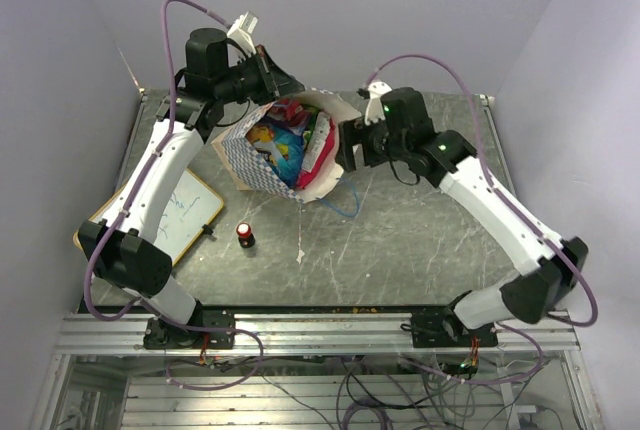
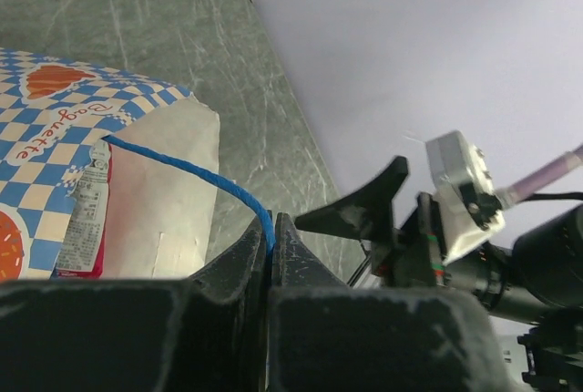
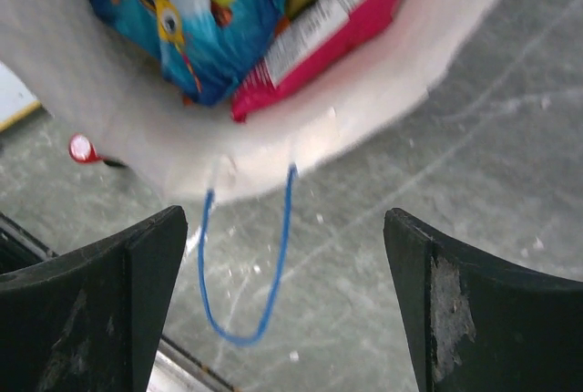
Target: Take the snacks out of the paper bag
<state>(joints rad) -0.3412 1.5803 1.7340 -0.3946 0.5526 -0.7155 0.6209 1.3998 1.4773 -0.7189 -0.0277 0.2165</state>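
My right gripper crosses the paper bag's rim and descends next, as the blue packet's uncovered edge (image 1: 299, 155) (image 3: 267, 35) by the pink packet lies below it, to its left in the top view.
The paper bag (image 1: 262, 166) stands at the back middle of the table, mouth open upward. Snack packets fill it: a blue one (image 1: 272, 140) and a pink one (image 1: 318, 145). My left gripper (image 1: 285, 87) is above the bag's far rim, shut on the bag's blue cord handle (image 2: 196, 171), which is pinched between the fingertips (image 2: 271, 239). My right gripper (image 1: 345, 147) is open and empty beside the bag's right rim. In the right wrist view, the blue packet (image 3: 196, 18) and pink packet (image 3: 337, 36) lie inside the bag (image 3: 364, 109), and the second cord handle (image 3: 282, 246) hangs between the jaws (image 3: 287, 260).
A white wood-framed whiteboard (image 1: 175, 215) lies at the left edge of the table. A small red-and-white capped bottle (image 1: 244, 235) stands in front of the bag and also shows in the right wrist view (image 3: 82, 148). Grey walls close off the back and both sides.
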